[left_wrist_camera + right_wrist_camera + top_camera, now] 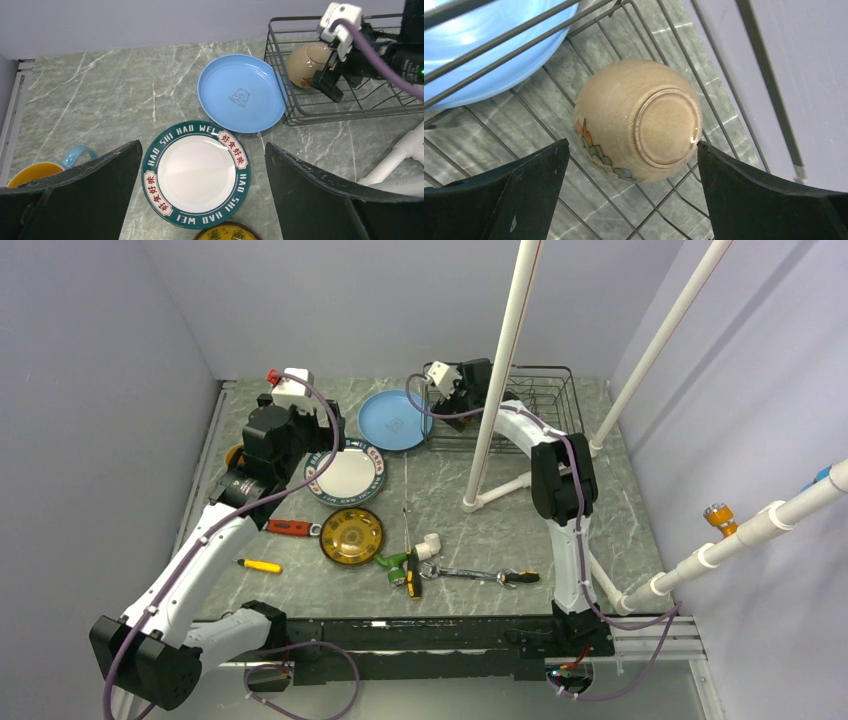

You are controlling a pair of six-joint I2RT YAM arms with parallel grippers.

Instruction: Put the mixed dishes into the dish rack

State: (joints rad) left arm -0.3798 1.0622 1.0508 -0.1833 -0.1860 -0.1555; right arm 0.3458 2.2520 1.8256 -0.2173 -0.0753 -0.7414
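My left gripper will go down outward onto the light-blue plate's rim away from the rack and close, as that rim is below and outward of its fingers.
The black wire dish rack stands at the back. A tan bowl with a flower pattern lies in it, base toward the camera. My right gripper is open over the rack's left end, its jaws apart on either side of the bowl. The bowl and rack also show in the left wrist view. My left gripper is open above the white green-rimmed plate. The light-blue plate leans on the rack's left side. The yellow-centred plate lies nearer. The teal mug is at the left.
A white pipe frame rises in front of the rack. A red-handled tool, a yellow screwdriver, a green-handled tool, a wrench and a white pipe fitting lie near the front.
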